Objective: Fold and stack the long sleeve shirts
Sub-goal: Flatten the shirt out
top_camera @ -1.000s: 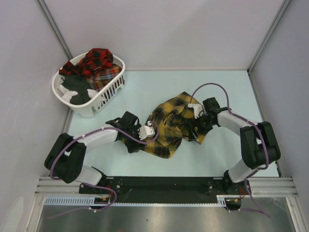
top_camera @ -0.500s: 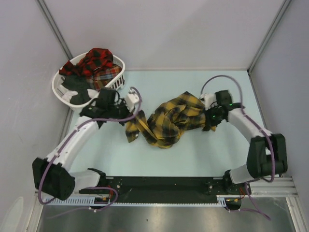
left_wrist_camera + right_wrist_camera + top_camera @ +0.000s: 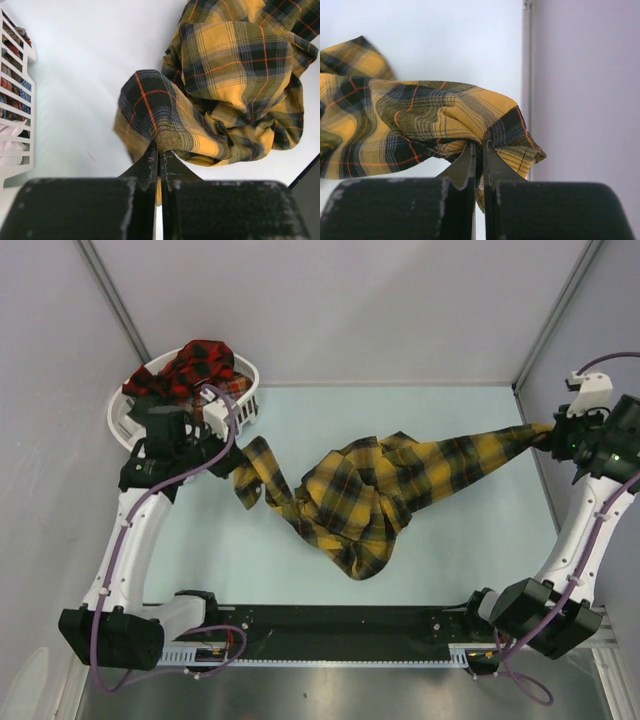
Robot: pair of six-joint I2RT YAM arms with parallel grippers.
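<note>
My right gripper rises and carries the cuff toward my left gripper next, to hand it over, as the shirt [image 3: 318, 476] is still bunched and needs flattening.
A mustard-yellow plaid long sleeve shirt [image 3: 365, 495] lies bunched mid-table, one sleeve stretched to each side. My left gripper [image 3: 228, 453] is shut on the left sleeve's end beside the basket. In the left wrist view the jaws [image 3: 160, 150] pinch a fold of the yellow cloth [image 3: 235, 65]. Against the right wall, my right gripper [image 3: 548, 436] is shut on the other sleeve's end. The right wrist view has its fingers [image 3: 478, 145] clamped on the cuff [image 3: 420, 115], lifted off the table. Red-and-black plaid shirts [image 3: 200, 362] sit in the basket.
A white laundry basket [image 3: 247, 412] stands at the back left, holding the red plaid shirts and other dark and pale clothes. Grey walls [image 3: 585, 100] close the table on the left, back and right; the right gripper is close to the right one.
Both grippers shut on the yellow shirt's sleeves and swung apart, left toward the basket, right toward the right wall. The shirt went from a crumpled heap to stretched sideways.
</note>
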